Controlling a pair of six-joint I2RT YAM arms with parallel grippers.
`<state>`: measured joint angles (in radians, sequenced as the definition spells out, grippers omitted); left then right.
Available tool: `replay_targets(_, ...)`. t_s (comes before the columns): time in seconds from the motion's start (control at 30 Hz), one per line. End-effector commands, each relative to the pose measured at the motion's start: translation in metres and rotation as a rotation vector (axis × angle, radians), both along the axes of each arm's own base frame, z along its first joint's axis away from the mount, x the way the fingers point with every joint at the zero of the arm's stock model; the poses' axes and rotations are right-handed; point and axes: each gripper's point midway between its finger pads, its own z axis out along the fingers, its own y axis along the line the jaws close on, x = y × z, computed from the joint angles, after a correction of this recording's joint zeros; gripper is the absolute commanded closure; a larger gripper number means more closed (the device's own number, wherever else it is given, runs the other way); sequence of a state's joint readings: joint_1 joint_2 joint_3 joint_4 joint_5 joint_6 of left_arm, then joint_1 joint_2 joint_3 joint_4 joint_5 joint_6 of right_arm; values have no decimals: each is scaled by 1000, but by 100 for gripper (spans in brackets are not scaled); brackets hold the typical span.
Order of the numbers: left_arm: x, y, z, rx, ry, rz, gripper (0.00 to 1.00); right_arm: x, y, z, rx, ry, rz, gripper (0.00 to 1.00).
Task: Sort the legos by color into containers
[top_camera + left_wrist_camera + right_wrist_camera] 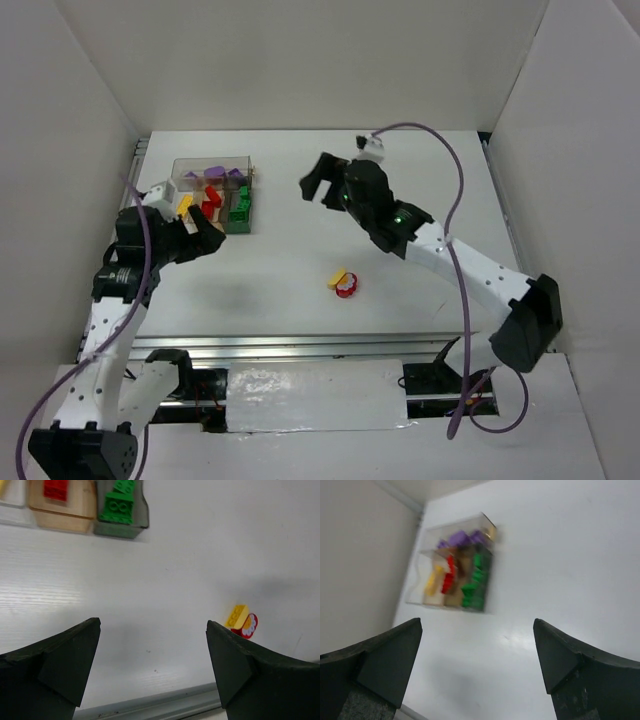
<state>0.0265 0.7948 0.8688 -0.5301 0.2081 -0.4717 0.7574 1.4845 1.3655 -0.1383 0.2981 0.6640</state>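
Observation:
I will next move my left gripper down and to the right in the top view, around the yellow brick and red disc, since both are outside the box.
A clear box of compartments stands at the back left, holding purple, yellow, red and green legos. It also shows in the right wrist view. A yellow brick leans on a red disc mid-table, also in the left wrist view. My left gripper is open and empty just in front of the box. My right gripper is open and empty, raised to the right of the box.
White walls enclose the table on three sides. A metal rail runs along the near edge. A purple cable loops over the right arm.

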Motion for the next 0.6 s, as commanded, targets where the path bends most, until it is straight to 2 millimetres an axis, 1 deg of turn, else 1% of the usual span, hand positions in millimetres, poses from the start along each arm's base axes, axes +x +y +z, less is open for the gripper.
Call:
replay_targets(0.0,9,-32,6,-17,-11,-131,0,-43,-62,-125,-218,286,-117,0)
replay_targets(0.03,10,-40,4,-15,0,-159,1,-55,-74,-138,-214,333,-157,0)
replay_targets(0.07,7,-53,4,-14,15,-201,0,-68,-90,-159,-244,374,-186,0)
replay_targets(0.1,10,-61,-4,-7,49,-220,0,-75,-107,-154,-244,361,-231,0)
replay_targets(0.13,10,-68,-7,-5,65,-248,0,-81,-117,-154,-220,370,-275,0)
replay_targets(0.17,7,-83,-7,-12,72,-300,1,-88,-132,-164,-232,383,-308,0)
replay_targets(0.2,10,-90,-15,-14,106,-318,0,-93,-143,-149,-187,351,-328,0)
replay_targets(0.23,10,-98,-19,-13,125,-331,0,-97,-149,-144,-162,340,-328,0)
replay_targets(0.27,11,-114,-18,3,114,-352,1,-99,-159,-144,-147,336,-342,0)
replay_targets(0.3,15,-124,-30,25,145,-356,1,-106,-165,-126,-99,297,-340,0)
replay_targets(0.33,16,-134,-37,42,162,-366,1,-109,-170,-119,-79,279,-344,0)
replay_targets(0.37,12,-154,-41,47,177,-403,0,-112,-175,-113,-68,262,-353,0)
replay_targets(0.4,18,-171,-56,48,204,-435,1,-118,-183,-102,-46,239,-358,0)
replay_targets(0.43,18,-183,-65,44,218,-463,0,-122,-187,-97,-36,231,-364,0)
replay_targets(0.47,16,-199,-68,44,218,-502,1,-124,-191,-91,-31,221,-371,0)
replay_targets(0.5,20,-212,-83,63,235,-521,0,-131,-197,-88,-35,218,-370,0)
replay_targets(0.53,23,-219,-91,95,235,-529,1,-134,-201,-86,-40,216,-373,0)
replay_targets(0.57,24,-234,-86,123,206,-565,1,-138,-206,-81,-29,203,-379,0)
